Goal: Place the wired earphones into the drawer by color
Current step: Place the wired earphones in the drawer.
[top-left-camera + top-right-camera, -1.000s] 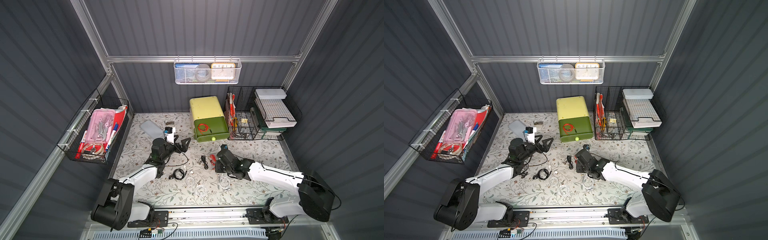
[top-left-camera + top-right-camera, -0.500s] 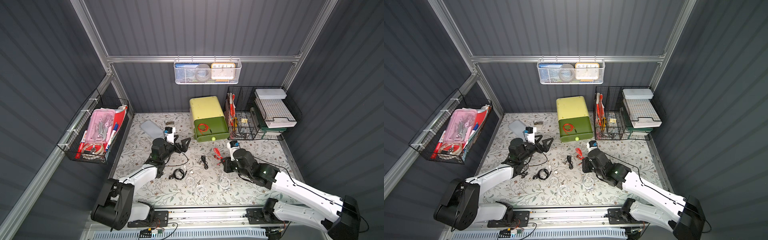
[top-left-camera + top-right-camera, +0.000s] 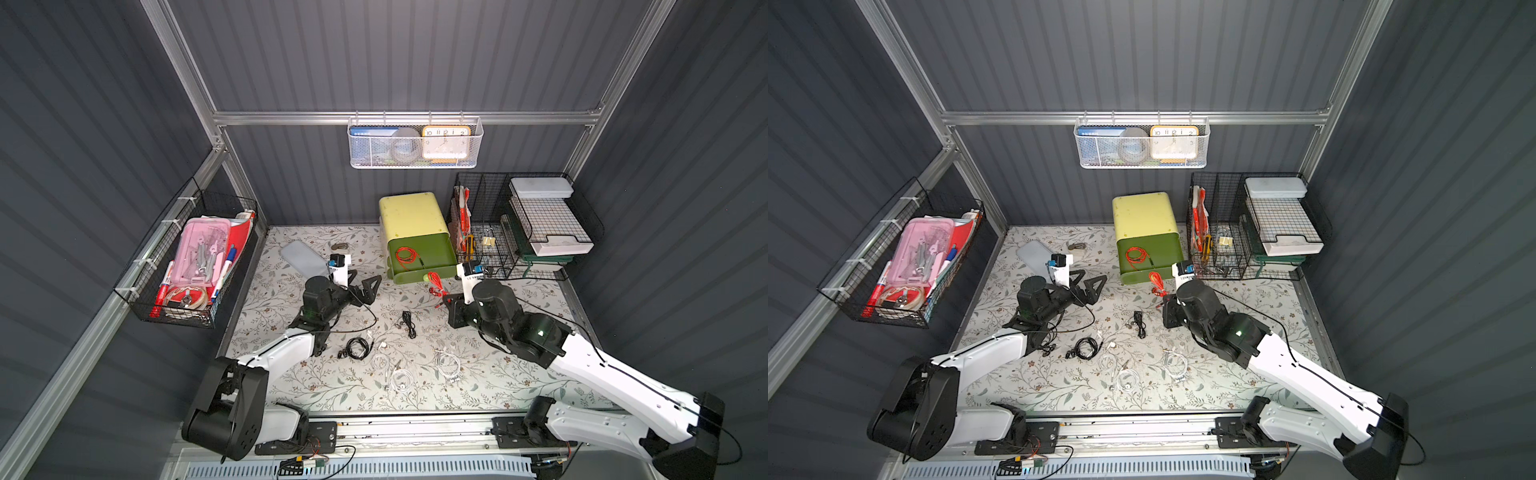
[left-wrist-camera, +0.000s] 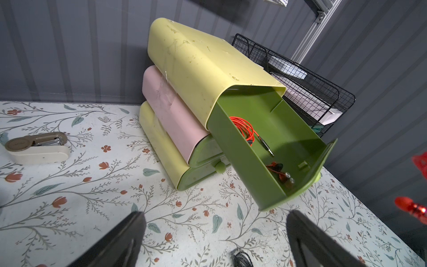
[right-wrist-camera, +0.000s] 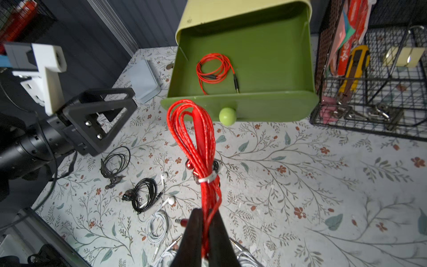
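Note:
I need to move my right gripper outward next, past the drawer's knob and over the bare bottom of the drawer beside the red coil, and let go there, because that coil matches the color of the bundle.
My right gripper (image 5: 206,215) is shut on a tied bundle of red wired earphones (image 5: 198,143), held above the mat just in front of the open green drawer (image 5: 265,69). In both top views the bundle (image 3: 435,282) (image 3: 1156,282) hangs near the drawer's knob. Another red coil (image 5: 213,69) (image 4: 245,128) lies inside the drawer. Black earphones (image 3: 409,322) (image 3: 357,347) and white earphones (image 3: 401,380) (image 3: 449,363) lie loose on the mat. My left gripper (image 3: 365,284) (image 4: 215,222) stands open and holds nothing, left of the drawer.
A black wire rack (image 3: 523,224) with tools and trays stands right of the drawer unit. A stapler (image 3: 340,246) and a grey lid (image 3: 301,257) lie at the back left. A wire basket (image 3: 187,266) hangs on the left wall.
My right arm has risen from the mat with the red earphones and carried them toward the drawer front. The left arm has not moved.

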Motion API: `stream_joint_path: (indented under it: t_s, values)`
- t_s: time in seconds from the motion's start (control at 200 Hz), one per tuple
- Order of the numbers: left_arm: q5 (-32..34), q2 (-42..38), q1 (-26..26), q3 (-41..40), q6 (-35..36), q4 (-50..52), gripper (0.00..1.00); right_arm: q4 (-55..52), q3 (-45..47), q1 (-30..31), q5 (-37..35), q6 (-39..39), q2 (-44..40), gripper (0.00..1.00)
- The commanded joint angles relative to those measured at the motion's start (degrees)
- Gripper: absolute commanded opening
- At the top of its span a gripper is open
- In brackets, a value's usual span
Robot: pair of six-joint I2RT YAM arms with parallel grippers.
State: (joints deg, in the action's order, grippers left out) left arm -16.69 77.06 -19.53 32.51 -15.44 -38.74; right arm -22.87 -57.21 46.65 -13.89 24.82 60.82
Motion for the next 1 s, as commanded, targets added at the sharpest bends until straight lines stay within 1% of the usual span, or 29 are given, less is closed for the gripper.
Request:
stream_joint_path:
  t_s: [0.0,0.25,0.275,0.52,0.73,0.74,0.77,0.996]
  values:
    - [-0.45,-0.24,-0.16,-0.08,0.99,-0.46,0.99,-1.91,-4.69,-1.60,-0.89,-2.97,2.31,0.00]
    - [-0.37,-0.33,-0.16,-0.08,1.12,-0.37,0.99,0.42,-12.63,-8.59,4.29,-5.16,8.25,0.00]
    - [-0.36,-0.33,-0.16,-0.08,1.12,-0.37,0.99,0.76,-13.25,-9.45,4.87,-5.08,10.26,0.00]
    - [-0.79,-0.46,-0.16,-0.18,1.20,-0.63,0.99,2.35,-19.45,-15.37,9.49,-4.27,18.89,0.00]
    - [-1.95,-1.02,-0.16,-0.62,1.32,-2.06,0.99,1.52,-24.37,-16.23,11.45,-3.65,26.31,0.00]
    - [-3.31,-1.07,-0.16,-0.68,1.36,-2.15,0.99,1.47,-24.53,-16.17,11.54,-3.58,26.60,0.00]
    - [-3.94,-1.16,-0.16,-0.77,1.31,-2.34,0.99,1.52,-25.02,-16.22,11.77,-3.53,27.36,0.00]
    - [-4.40,-1.65,-0.16,-0.98,1.53,-2.74,0.99,1.85,-26.24,-16.36,12.09,-3.06,30.55,0.00]
